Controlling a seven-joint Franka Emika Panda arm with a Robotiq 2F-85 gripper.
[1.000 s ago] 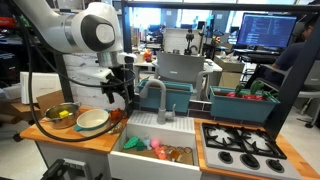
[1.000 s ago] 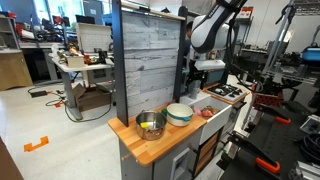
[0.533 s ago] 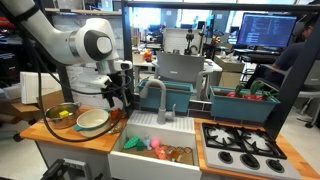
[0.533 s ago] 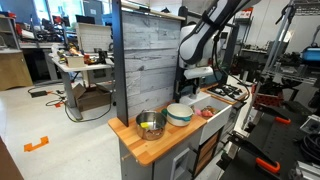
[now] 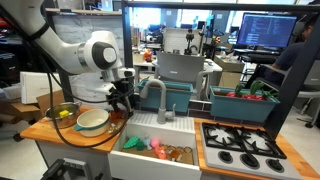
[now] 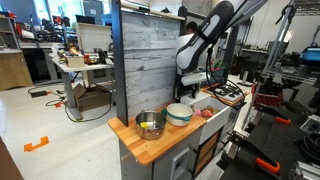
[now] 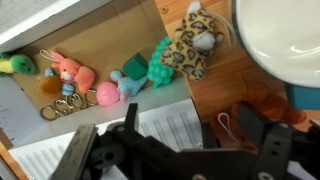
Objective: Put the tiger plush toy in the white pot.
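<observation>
My gripper crosses the counter next, then lowers around the toy, since its open fingers are short of the leopard plush toy [image 7: 193, 44] beside the white pot.
The leopard plush toy [image 7: 193, 45], tan-orange with dark markings, lies on the wooden counter at the sink's edge in the wrist view. It sits just beside the white pot [image 7: 285, 45]. The pot also shows in both exterior views [image 5: 92, 128] [image 6: 180, 120], next to the steel bowl. My gripper [image 7: 175, 150] is open and empty. Its two dark fingers are spread wide at the bottom of the wrist view, short of the plush. In both exterior views the gripper [image 5: 122, 102] [image 6: 193, 88] hangs above the counter between pot and sink.
A shiny steel bowl [image 5: 62, 113] [image 6: 150, 124] stands beside the pot. The sink holds pink toys [image 7: 70, 72] and green toys [image 7: 158, 65]. An orange-brown thing with a white loop [image 7: 262, 103] lies under my right finger. A faucet [image 5: 158, 95] and stove [image 5: 240, 145] are nearby.
The arm has lowered and the gripper has come down closer to the counter beside the pot. The toys and pot have not moved.
</observation>
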